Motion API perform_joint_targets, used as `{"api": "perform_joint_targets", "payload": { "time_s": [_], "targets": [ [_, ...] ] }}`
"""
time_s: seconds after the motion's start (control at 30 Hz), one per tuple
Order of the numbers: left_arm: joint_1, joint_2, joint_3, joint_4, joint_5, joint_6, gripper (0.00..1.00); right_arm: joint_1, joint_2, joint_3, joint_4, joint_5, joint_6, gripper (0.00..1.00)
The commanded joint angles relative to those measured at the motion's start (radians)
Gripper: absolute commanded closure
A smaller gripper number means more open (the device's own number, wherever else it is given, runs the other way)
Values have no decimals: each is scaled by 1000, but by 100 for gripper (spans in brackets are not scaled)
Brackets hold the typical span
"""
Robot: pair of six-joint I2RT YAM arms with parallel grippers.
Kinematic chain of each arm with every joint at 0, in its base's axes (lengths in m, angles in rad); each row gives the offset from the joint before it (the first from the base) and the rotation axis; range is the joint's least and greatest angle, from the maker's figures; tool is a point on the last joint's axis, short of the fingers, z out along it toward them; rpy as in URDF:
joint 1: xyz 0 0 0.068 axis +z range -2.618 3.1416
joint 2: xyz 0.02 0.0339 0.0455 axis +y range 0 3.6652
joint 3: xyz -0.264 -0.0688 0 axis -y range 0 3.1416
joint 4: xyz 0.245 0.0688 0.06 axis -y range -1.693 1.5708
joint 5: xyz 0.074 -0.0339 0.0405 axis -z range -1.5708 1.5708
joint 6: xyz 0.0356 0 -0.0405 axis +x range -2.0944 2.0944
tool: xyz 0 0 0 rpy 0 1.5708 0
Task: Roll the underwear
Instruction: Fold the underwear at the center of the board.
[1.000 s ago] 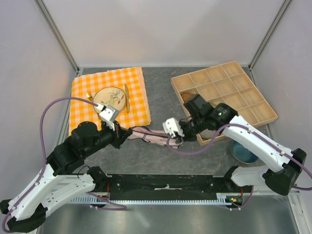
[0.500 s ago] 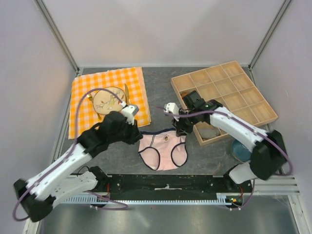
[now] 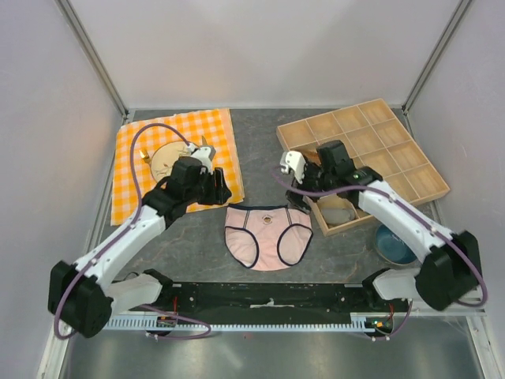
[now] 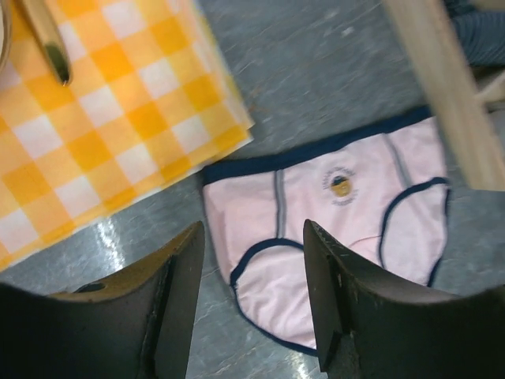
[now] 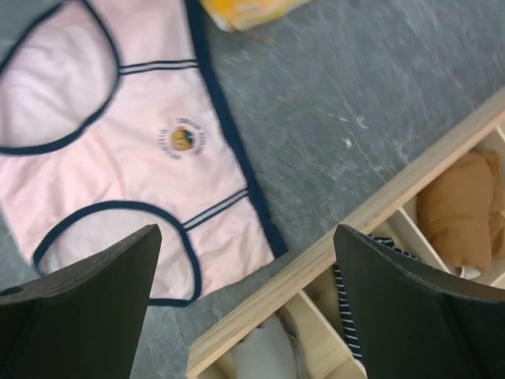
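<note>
The underwear's side edge (image 3: 227,219) (image 4: 216,224) by the checked cloth lies below and back from the left gripper, so the gripper will next move down, open, and back onto that edge.
The underwear (image 3: 267,235) is pale pink with navy edging and lies spread flat on the grey table, waistband away from the arm bases. My left gripper (image 3: 220,189) hovers above and to the left of its waistband corner, open and empty. In the left wrist view the underwear (image 4: 331,213) shows between and beyond the open gripper (image 4: 252,237). My right gripper (image 3: 298,197) hovers by the right waistband corner, wide open and holding nothing. The right wrist view has the underwear (image 5: 134,150) at left of the gripper (image 5: 246,233).
An orange checked cloth (image 3: 217,142) with a plate (image 3: 167,158) and cutlery lies at back left. A wooden compartment tray (image 3: 339,111) at right holds rolled garments: brown (image 5: 458,205), striped (image 5: 347,316), grey (image 5: 264,355). A blue bowl (image 3: 393,246) sits at front right.
Both grippers opened and let go of the underwear, which went from bunched between them to lying spread flat. Both arms drew back toward the far side.
</note>
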Motion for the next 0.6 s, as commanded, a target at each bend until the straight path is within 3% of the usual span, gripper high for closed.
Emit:
{"api": "perform_joint_targets", "payload": {
  "time_s": [0.0, 0.07, 0.2, 0.27, 0.57],
  "targets": [
    [-3, -139, -76, 37, 160, 8, 40, 5, -158, -193, 145, -250, -86, 2],
    [-3, -212, -165, 63, 211, -37, 40, 8, -167, -258, 151, -374, -132, 2],
    [-3, -275, -269, 134, 237, -123, 39, 17, -97, -209, 33, -456, -189, 21],
    [-3, -271, -277, 137, 208, -138, 39, 22, -77, -195, 13, -495, -195, 25],
    [-2, -30, -242, 229, 168, -137, 38, 24, -75, -203, 5, -483, -176, 27]
  ]
}}
